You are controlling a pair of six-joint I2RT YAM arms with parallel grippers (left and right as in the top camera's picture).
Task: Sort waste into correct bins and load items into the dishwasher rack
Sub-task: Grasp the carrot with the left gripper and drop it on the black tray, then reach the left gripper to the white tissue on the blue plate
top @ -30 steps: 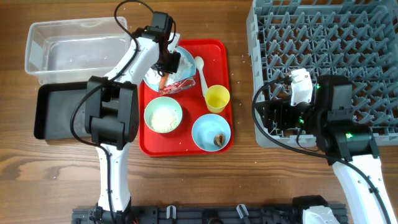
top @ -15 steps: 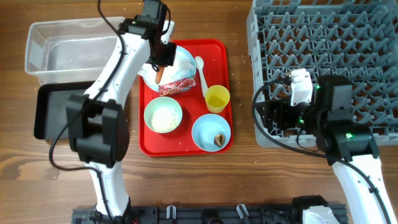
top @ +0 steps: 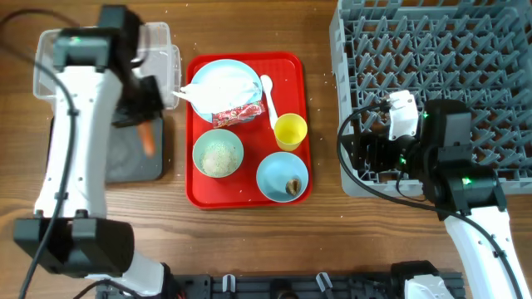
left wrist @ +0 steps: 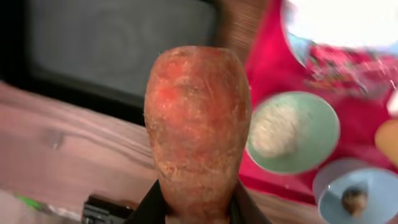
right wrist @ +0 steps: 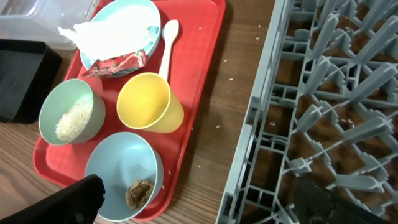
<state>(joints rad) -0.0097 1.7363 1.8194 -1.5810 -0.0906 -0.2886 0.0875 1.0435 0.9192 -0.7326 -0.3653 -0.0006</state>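
My left gripper will next move down and to the left in the overhead view and let go of the carrot [top: 148,138], since the bottom of the black tray is below the gripper.
My left gripper [top: 143,123] is shut on the orange carrot [top: 148,138] and holds it above the black tray [top: 133,164], next to the clear tub [top: 163,46]. The carrot [left wrist: 196,118] fills the left wrist view. On the red tray, the plate [top: 223,76] carries the napkin [top: 199,91] and the wrapper [top: 238,115]. Beside them are the spoon [top: 268,90], the yellow cup [top: 290,131], a bowl of rice [top: 219,154] and a bowl with the brown lump [top: 283,177]. My right gripper [top: 359,154] is open and empty at the rack's [top: 440,75] left front corner.
The red tray [top: 303,91] lies between the bins and the rack. Loose rice grains lie on the wood near the rack's left edge [right wrist: 249,155]. My right arm overlaps the rack's front left part.
My left arm has carried the carrot from the plate on the red tray leftward, to above the black tray. The right arm has not moved.
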